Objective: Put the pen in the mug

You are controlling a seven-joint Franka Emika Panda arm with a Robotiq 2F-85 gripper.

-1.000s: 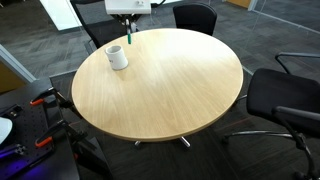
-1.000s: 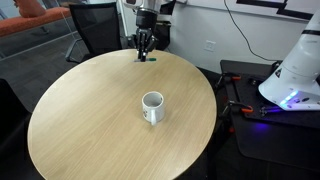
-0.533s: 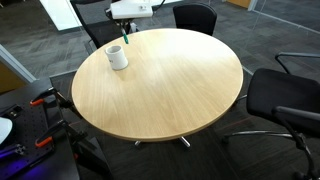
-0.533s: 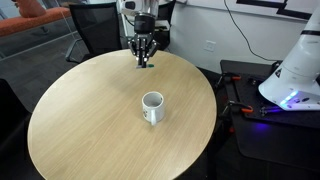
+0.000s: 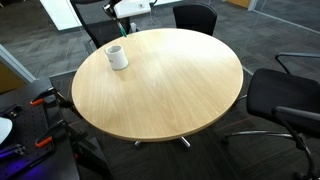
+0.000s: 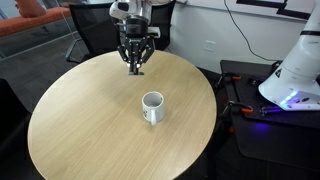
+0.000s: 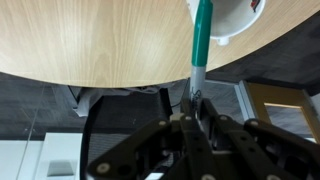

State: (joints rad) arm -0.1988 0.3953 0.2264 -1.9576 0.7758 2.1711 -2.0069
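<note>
My gripper will next move across over the white mug's opening (image 7: 236, 12) and then go down to release the pen, because the green pen (image 7: 201, 40) still hangs apart from the mug.
The white mug (image 5: 117, 57) stands on the round wooden table (image 5: 170, 85); it also shows in an exterior view (image 6: 152, 106) and at the top right of the wrist view (image 7: 236, 16). My gripper (image 6: 134, 66) is shut on the green pen (image 7: 201, 40) and holds it nearly level above the table, clear of the surface and apart from the mug. In an exterior view the pen (image 5: 126, 29) hangs just beyond the mug at the table's far edge. In the wrist view the fingers (image 7: 194, 108) clamp the pen's lighter end.
Black office chairs (image 5: 195, 17) (image 5: 285, 95) (image 6: 96, 27) ring the table. A white machine with a blue light (image 6: 292, 75) and cables stand on a side surface. Red-handled tools (image 5: 42, 98) lie on a dark bench at one side.
The gripper has carried the pen sideways, nearer to the mug. The mug has not moved.
</note>
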